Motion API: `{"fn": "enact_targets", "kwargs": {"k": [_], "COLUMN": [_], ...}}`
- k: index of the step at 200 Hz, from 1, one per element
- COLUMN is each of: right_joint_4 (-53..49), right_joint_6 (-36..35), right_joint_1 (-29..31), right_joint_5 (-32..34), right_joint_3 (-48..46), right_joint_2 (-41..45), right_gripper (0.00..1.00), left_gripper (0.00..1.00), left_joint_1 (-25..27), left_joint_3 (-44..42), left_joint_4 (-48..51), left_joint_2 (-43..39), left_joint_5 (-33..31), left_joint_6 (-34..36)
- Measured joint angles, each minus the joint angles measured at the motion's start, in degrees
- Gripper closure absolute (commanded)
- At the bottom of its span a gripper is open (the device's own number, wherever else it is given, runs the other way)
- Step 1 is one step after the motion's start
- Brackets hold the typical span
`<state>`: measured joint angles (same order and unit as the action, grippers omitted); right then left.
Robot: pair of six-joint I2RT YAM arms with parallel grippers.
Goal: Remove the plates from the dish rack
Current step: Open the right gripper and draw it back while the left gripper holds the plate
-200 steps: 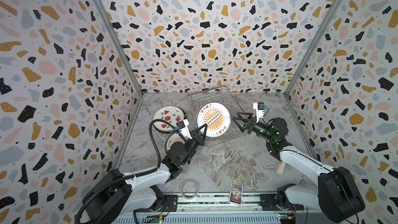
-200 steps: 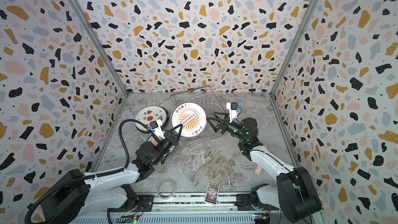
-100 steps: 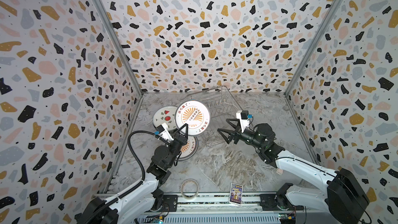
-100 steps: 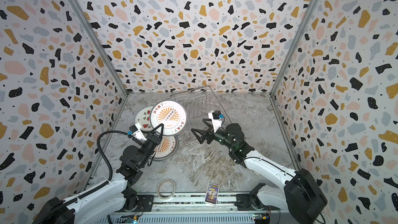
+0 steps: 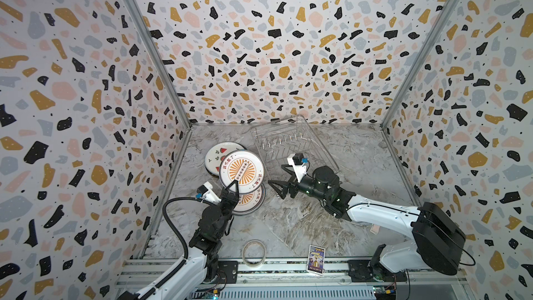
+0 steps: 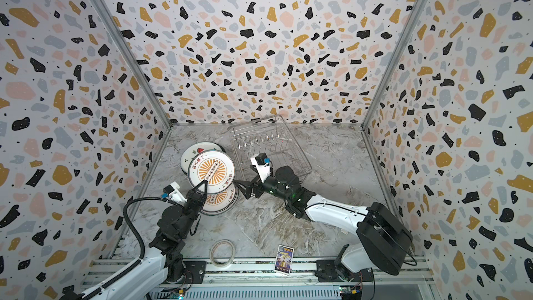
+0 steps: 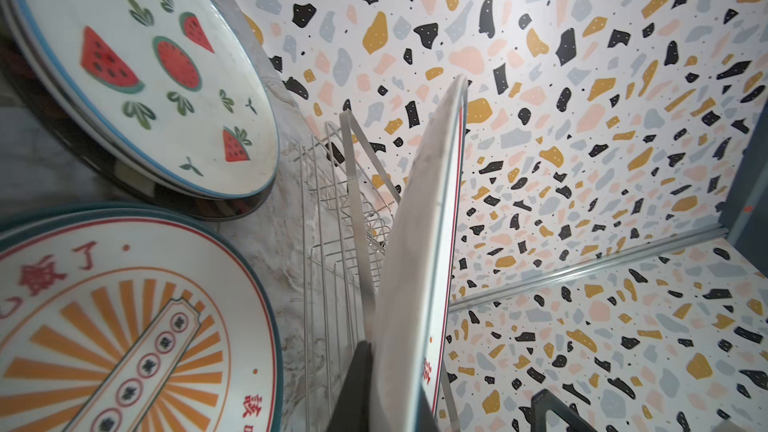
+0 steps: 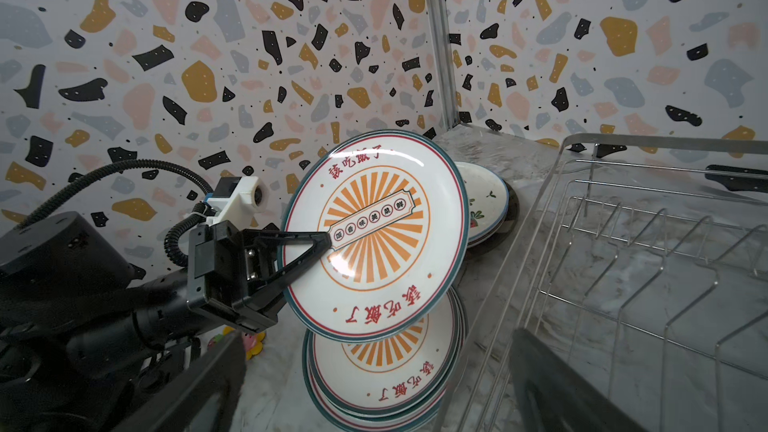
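Note:
My left gripper should next lower the tilted white plate it is holding onto the sunburst stack (image 5: pixel 249 200) (image 7: pixel 136 332) to release the plate's near rim, since that stack is below the gripper.
My left gripper (image 5: pixel 234 183) is shut on the near rim of a white plate with an orange sunburst (image 5: pixel 241 171) (image 8: pixel 374 234). The plate is tilted, above a stack of like plates (image 5: pixel 251 201) (image 8: pixel 386 376) on the table. Behind them lies a stack of watermelon plates (image 5: pixel 216 154) (image 7: pixel 145 76). The silver wire dish rack (image 5: pixel 291 142) (image 8: pixel 644 263) stands at the back middle with no plate showing in it. My right gripper (image 5: pixel 274 189) (image 8: pixel 374 388) is open and empty, just right of the sunburst stack by the rack's front left corner.
A beige tape ring (image 5: pixel 253 252) and a small printed card (image 5: pixel 316 258) lie near the front rail. Terrazzo walls close in the left, back and right. A small pink and yellow flower shape (image 8: pixel 249 344) lies under the left arm.
The left gripper has carried the sunburst plate from the rack leftward and nearer, over the stack. The right gripper, still open, has moved left and forward away from the rack.

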<state>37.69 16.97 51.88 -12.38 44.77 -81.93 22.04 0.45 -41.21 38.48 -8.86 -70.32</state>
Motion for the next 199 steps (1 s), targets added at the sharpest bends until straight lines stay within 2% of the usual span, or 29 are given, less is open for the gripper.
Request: {"fn": "enact_targets", "kwargs": {"k": [62,129,158,199], "right_joint_4": [-6.8,-8.2,-8.2,-8.8], "right_joint_6": [-5.6,-7.5,-7.7,-7.6], "right_joint_1": [7.7,8.2,8.2,8.2], "right_joint_5": [9.9,12.5,12.6,12.6], "right_joint_3": [9.8,10.0,10.8,12.2], "right_joint_2": [-7.8,-10.2,-12.0,-14.4], "right_gripper": [0.01,0.01,0.01,0.01], "left_gripper": [1.0,1.0,1.0,1.0], "left_joint_1": [-0.2,-0.5,-0.5,-0.5], "left_joint_3": [0.0,0.0,0.0,0.0], "left_joint_4": [12.5,23.8,26.5,28.6], "left_joint_2": [-9.0,-12.3,-11.7,-5.9], "left_joint_5": [-2.1,-2.8,-3.2,-3.3], "left_joint_6": [-4.5,-10.2,-11.5,-12.0]}}
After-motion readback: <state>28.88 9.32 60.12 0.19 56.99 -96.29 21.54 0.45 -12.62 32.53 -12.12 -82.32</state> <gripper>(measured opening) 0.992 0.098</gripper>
